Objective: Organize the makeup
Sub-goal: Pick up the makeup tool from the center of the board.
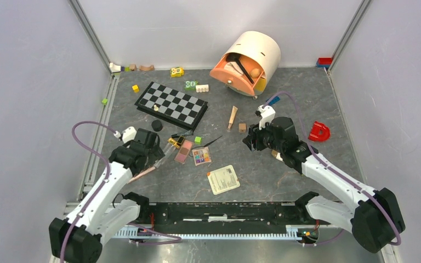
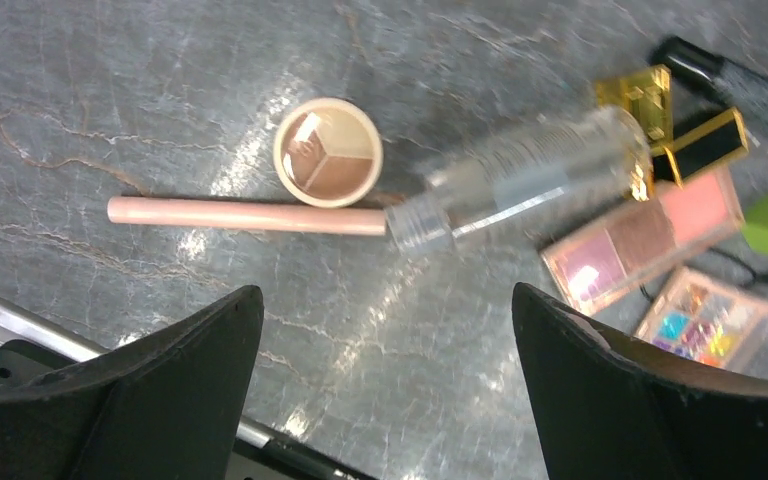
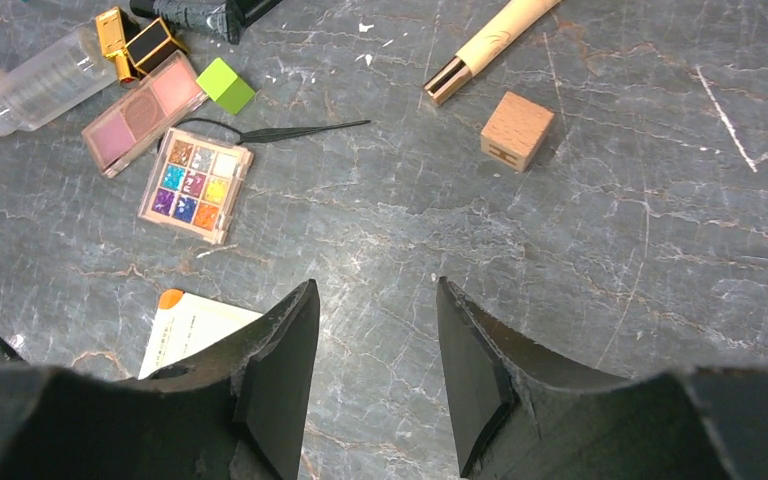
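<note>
My left gripper moves to the left in the top view next, turning as it lowers onto the pink pencil's middle. The pencil's body runs from finger to finger.
The makeup lies in a loose cluster at the centre left of the table. In the left wrist view a round peach compact (image 2: 328,152) touches a pink pencil (image 2: 245,214), with a clear tube (image 2: 520,178) beside them. Further right are a pink palette (image 2: 645,238), a multicolour palette (image 2: 708,318) and a gold-and-black lipstick (image 2: 700,140). My left gripper (image 2: 388,300) hovers wide open just short of the pencil, with nothing between its fingers. My right gripper (image 3: 375,290) stands open over bare table. It is right of the multicolour palette (image 3: 196,183) and near a thin black brush (image 3: 290,130) and a beige tube (image 3: 490,42).
A chessboard (image 1: 171,104) lies behind the cluster. A tipped peach round case (image 1: 246,63) with items inside sits at the back. A wooden cube (image 3: 516,130), a green cube (image 3: 226,85), a white card (image 1: 223,179), a red piece (image 1: 319,132) and toy bricks (image 1: 177,72) are scattered about.
</note>
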Tool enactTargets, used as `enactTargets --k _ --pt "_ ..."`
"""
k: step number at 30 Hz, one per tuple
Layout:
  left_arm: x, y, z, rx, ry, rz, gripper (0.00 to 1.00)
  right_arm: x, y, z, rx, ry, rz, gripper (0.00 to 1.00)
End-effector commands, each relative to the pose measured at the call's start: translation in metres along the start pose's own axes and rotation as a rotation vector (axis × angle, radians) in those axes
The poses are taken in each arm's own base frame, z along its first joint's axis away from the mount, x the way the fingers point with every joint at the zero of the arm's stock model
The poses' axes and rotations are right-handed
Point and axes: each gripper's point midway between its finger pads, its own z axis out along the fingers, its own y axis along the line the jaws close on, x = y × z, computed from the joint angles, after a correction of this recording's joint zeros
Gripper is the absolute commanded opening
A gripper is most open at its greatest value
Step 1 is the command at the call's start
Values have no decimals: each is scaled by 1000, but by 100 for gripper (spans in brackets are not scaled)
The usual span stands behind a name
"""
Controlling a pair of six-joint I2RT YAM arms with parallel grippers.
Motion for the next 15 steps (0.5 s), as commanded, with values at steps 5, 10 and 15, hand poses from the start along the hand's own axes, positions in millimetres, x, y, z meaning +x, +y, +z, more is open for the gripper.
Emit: enactTargets --k 5,10,15 --pt "-27 4 43 -39 -46 -92 100 -5 12 0 -65 -6 -15 55" --pt "-40 5 55 -82 -78 -54 100 -7 13 -3 -65 -4 -20 56" --pt "-27 12 67 -114 -57 -103 100 -8 13 -3 -61 -3 -18 56"
